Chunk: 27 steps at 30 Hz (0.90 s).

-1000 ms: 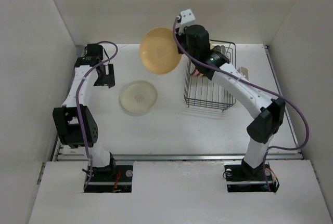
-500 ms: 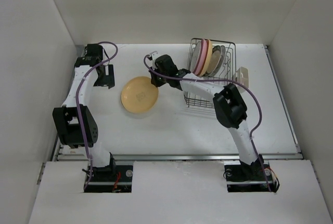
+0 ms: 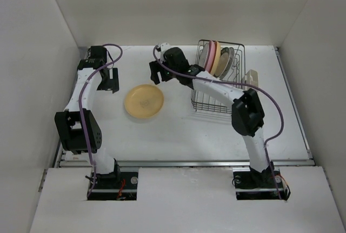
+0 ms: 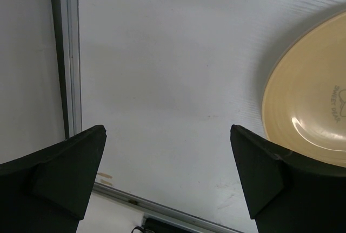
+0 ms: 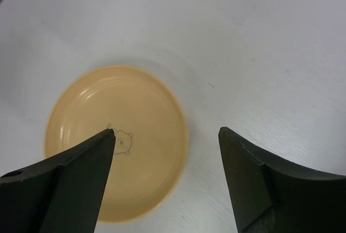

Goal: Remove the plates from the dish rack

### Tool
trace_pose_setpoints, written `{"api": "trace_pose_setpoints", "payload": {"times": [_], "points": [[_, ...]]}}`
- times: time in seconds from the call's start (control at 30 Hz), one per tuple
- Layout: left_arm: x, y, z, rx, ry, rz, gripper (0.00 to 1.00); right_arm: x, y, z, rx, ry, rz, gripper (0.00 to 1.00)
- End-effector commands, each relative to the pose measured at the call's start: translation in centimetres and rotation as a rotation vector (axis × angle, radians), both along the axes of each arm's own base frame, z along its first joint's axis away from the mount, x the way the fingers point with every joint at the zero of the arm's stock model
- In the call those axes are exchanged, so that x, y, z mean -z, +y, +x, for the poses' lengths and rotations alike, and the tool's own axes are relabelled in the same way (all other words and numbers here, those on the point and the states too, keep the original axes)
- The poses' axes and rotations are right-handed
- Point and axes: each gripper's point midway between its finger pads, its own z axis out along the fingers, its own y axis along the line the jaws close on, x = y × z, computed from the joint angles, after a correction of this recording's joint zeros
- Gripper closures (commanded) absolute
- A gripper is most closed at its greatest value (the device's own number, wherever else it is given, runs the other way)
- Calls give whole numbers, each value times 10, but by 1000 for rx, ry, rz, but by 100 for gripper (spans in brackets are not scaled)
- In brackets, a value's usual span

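Observation:
Next, my right gripper crosses to its right in the top view. Then it comes down onto the rim of the white plate nearest the holder, with empty rack slots alongside.
A yellow plate (image 3: 144, 102) lies flat on the table left of the dish rack (image 3: 213, 103), free of both grippers. In the right wrist view this plate (image 5: 116, 141) shows a small bear motif. My right gripper (image 3: 156, 74) (image 5: 166, 131) hovers open just behind and above the plate's right rim, holding nothing. Pink, cream and white plates (image 3: 216, 60) stand upright in the rack's far end. My left gripper (image 3: 111, 79) (image 4: 167, 130) is open over bare table, left of the plate (image 4: 311, 108).
White walls close in the table on the left, back and right. A small beige holder (image 3: 252, 76) hangs on the rack's right side. A metal rail (image 4: 70, 54) runs along the table's left edge.
The right arm swung the yellow plate down from the air onto the cream plate on the table, then opened and let go. It has drawn back a little. The left arm stayed still.

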Motion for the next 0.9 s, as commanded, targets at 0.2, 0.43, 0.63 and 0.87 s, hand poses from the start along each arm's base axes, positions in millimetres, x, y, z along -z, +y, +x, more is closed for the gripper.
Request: {"api": "trace_pose_setpoints", "payload": {"times": [0.2, 0.43, 0.63, 0.87], "points": [[-8, -7, -2, 49, 3, -28, 0, -184, -210, 39, 609, -185, 84, 17], [-15, -18, 3, 78, 0, -70, 0, -170, -335, 40, 923, -142, 20, 43], [-11, -25, 2, 96, 12, -71, 0, -127, -370, 68, 1040, -38, -3, 55], [-10, -25, -3, 98, 11, -54, 0, -96, -376, 82, 1042, 28, -10, 59]]}}
